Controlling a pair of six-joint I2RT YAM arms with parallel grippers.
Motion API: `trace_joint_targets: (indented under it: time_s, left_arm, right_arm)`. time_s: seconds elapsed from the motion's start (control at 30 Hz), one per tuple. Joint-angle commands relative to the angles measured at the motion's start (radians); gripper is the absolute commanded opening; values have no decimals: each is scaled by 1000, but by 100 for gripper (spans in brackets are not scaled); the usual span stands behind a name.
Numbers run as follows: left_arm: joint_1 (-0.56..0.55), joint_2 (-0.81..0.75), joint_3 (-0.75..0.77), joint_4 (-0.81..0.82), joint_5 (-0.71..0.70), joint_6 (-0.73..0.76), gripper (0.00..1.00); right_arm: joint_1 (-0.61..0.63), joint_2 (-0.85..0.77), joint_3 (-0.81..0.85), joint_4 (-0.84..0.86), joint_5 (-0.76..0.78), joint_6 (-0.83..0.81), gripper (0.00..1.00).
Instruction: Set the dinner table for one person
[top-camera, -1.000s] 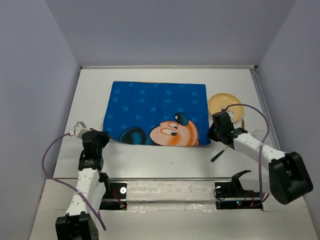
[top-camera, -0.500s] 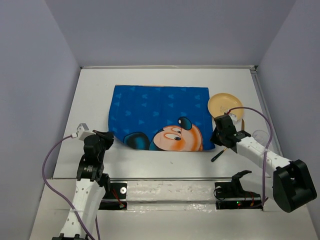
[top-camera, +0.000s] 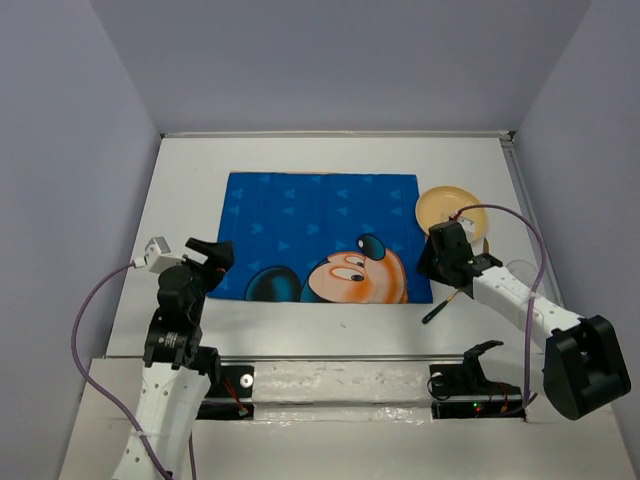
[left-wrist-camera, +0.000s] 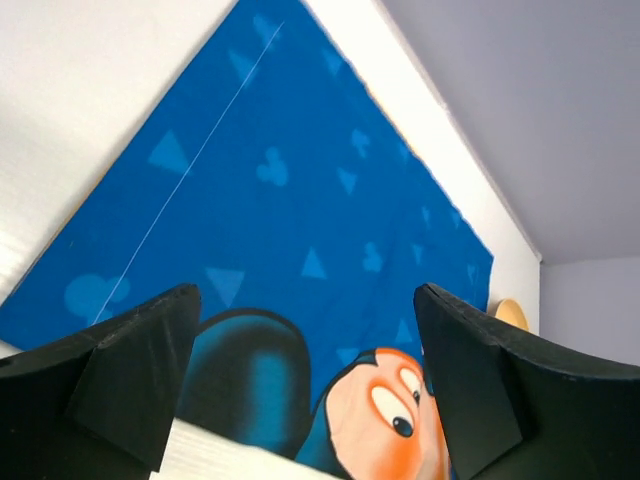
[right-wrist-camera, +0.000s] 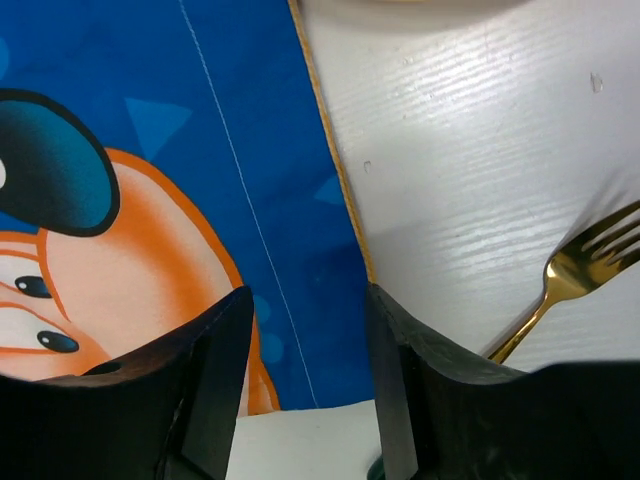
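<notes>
The right gripper moves outward and down next to close on the yellow plate's rim by the mat (top-camera: 418, 210), since the plate lies outward of the open fingers.
The dinner table (top-camera: 300, 322) is a white tabletop with a blue Mickey Mouse placemat (top-camera: 320, 225) lying flat on its middle. My left gripper (top-camera: 212, 256) hovers over the mat's near left corner, open and holding nothing. In the left wrist view its gripper (left-wrist-camera: 305, 385) has wide-apart black fingers (left-wrist-camera: 130, 370) that frame the placemat (left-wrist-camera: 280, 200). My right gripper (top-camera: 432, 264) stands open over the mat's near right corner. In the right wrist view its gripper (right-wrist-camera: 308, 385) straddles the placemat (right-wrist-camera: 200, 150) edge above the table (right-wrist-camera: 470, 150), gripping nothing.
A yellow plate (top-camera: 450, 210) lies just right of the mat. A gold fork (right-wrist-camera: 580, 270) with a dark handle (top-camera: 438, 306) lies near the right gripper. A clear glass (top-camera: 520, 270) seems to stand farther right. Walls close in the table on three sides.
Both grippers were shut on the mat's near corners and have opened, letting go. The mat slid right and toward me, then flattened. The left gripper has drawn up and back.
</notes>
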Motion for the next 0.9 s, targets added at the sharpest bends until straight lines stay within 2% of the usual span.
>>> trace_joint_targets:
  time_s: [0.0,0.13,0.2,0.3,0.37,0.5,0.67,0.87]
  left_arm:
    - [-11,26,122,112,-16,107,99]
    - [-26,78,208,211,51,201,99]
    - [-34,97,239,279,158,244,99]
    - [-63,117,315,330,230,356,99]
    - [-86,124,352,313,241,438,99]
    - [-133,100,323,284,235,552,99]
    - [-179,51,302,267,195,606,99]
    - [-239,22,303,265,168,618,99]
  right_arm:
    - [-6,-14,62,8,2,-44,57]
    - [-6,-4,148,11,30,-96,58]
    - [-6,59,203,17,60,-119,57]
    - [-18,197,359,35,93,-196,44]
    - [-43,255,412,46,75,-228,37]
    - [-76,413,536,49,21,-323,38]
    - [-96,599,659,-12,88,-384,39]
    - [-96,714,734,-40,88,-409,34]
